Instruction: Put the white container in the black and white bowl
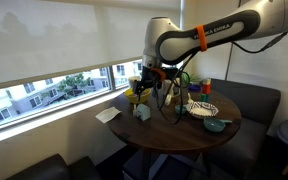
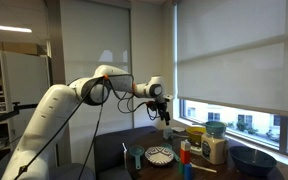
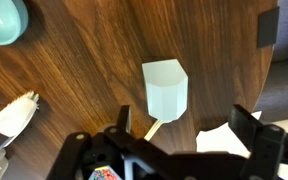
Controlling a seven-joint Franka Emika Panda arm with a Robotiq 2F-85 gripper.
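I will first move my gripper down and away from my base, to get open fingers on either side of the white container point(image 3: 166, 91).
The white container point(image 3: 164, 88) stands on the dark wooden table, small and boxy with a pale teal tint; it also shows in an exterior view point(image 1: 142, 112) near the table's window-side edge. My gripper point(image 3: 187, 130) is open and empty, held above the table with the container just beyond its fingertips. In both exterior views the gripper point(image 1: 150, 76) point(image 2: 163, 108) hangs well above the tabletop. The black and white bowl point(image 1: 201, 108) point(image 2: 160, 155) sits farther along the table, apart from the container, and is out of the wrist view.
A teal bowl point(image 3: 2, 20) point(image 1: 215, 125), a flat white paper sheet point(image 3: 222, 140) point(image 1: 109, 115) and a thin wooden stick point(image 3: 152, 127) lie near the container. A yellow object point(image 1: 134, 96), a large jar and coloured blocks crowd the table. A dark sofa point(image 1: 254, 100) curves behind it.
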